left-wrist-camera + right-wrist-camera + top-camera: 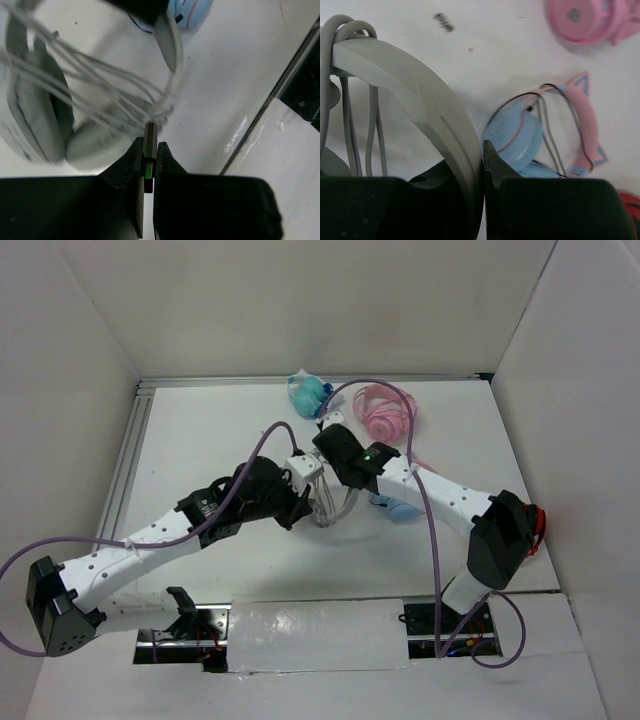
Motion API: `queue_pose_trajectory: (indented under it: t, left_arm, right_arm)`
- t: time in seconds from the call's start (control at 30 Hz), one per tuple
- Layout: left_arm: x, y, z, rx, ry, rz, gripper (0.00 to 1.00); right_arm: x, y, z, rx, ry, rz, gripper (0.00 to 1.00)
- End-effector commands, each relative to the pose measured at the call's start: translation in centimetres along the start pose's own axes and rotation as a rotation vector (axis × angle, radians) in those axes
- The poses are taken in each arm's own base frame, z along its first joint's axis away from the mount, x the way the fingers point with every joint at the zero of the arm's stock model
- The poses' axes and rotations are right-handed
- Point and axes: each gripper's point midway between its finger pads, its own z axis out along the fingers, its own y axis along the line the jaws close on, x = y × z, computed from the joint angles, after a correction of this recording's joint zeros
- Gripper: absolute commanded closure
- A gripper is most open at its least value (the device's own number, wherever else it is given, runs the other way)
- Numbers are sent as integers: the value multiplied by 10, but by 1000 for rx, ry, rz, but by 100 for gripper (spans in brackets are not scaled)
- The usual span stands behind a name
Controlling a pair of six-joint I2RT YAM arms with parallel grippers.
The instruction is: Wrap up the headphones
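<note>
Next, my right gripper tilts toward the cable (pixel 342 30) turns, which lie to its left in its wrist view, then releases the headband.
The headphones (pixel 336 504) are light grey and hang upright between my two grippers at the table's middle. In the right wrist view my right gripper (pixel 482 146) is shut on their wide grey headband (pixel 435 100), with the thin grey cable (pixel 342 30) looped over the band at the upper left. In the left wrist view several turns of cable (pixel 95 85) cross the headphones (pixel 35 115). My left gripper (pixel 150 146) is shut on the cable's dark plug (pixel 150 137), which carries a green band. From above, the left gripper (pixel 300 504) is just left of the headphones and the right gripper (pixel 333 478) just above them.
A blue-cupped pair with a pink band (pixel 540 135) lies on the table right beside the right gripper, also visible from above (pixel 400 508). An all-pink pair (pixel 385 410) and a teal item (pixel 310 392) lie at the back. White walls enclose the table.
</note>
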Motion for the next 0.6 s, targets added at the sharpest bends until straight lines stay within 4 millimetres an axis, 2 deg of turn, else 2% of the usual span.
queue_pose_trajectory:
  t: [0.0,0.03,0.1,0.2,0.27,0.3,0.33,0.4,0.43,0.5,0.53,0.57]
  left_arm:
    - [-40,8,5,-33,-98,121,100]
    - [-48,13,6,-53,-111,130,100]
    - [-47,20,16,-68,-90,156,100]
    - [-53,52,21,-146,-88,169,100]
    - [-59,60,21,-148,-105,176,100]
    - [-62,72,18,-169,-112,166,100]
    - [-69,72,16,-159,-127,171,100]
    - [-76,85,11,-188,-137,162,100]
    - [-84,87,7,-194,-154,158,97]
    - [-88,84,6,-160,-159,164,85]
    - [-93,84,6,-155,-169,168,68]
    - [-92,82,10,-144,-160,170,56]
  right_arm:
    - [-50,41,-49,-315,-210,32,100]
    - [-43,55,-60,-410,-201,16,100]
    - [-35,67,-70,-504,-181,8,100]
    - [-20,81,-84,-620,-154,17,100]
    - [-17,80,-91,-641,-168,32,100]
    - [-10,84,-93,-667,-156,21,100]
    - [-9,83,-97,-669,-160,25,100]
    - [-4,81,-96,-661,-146,33,100]
    - [-3,81,-95,-657,-141,40,100]
    - [-1,84,-95,-670,-121,43,100]
    - [1,85,-94,-675,-109,48,100]
    - [0,87,-96,-687,-107,51,100]
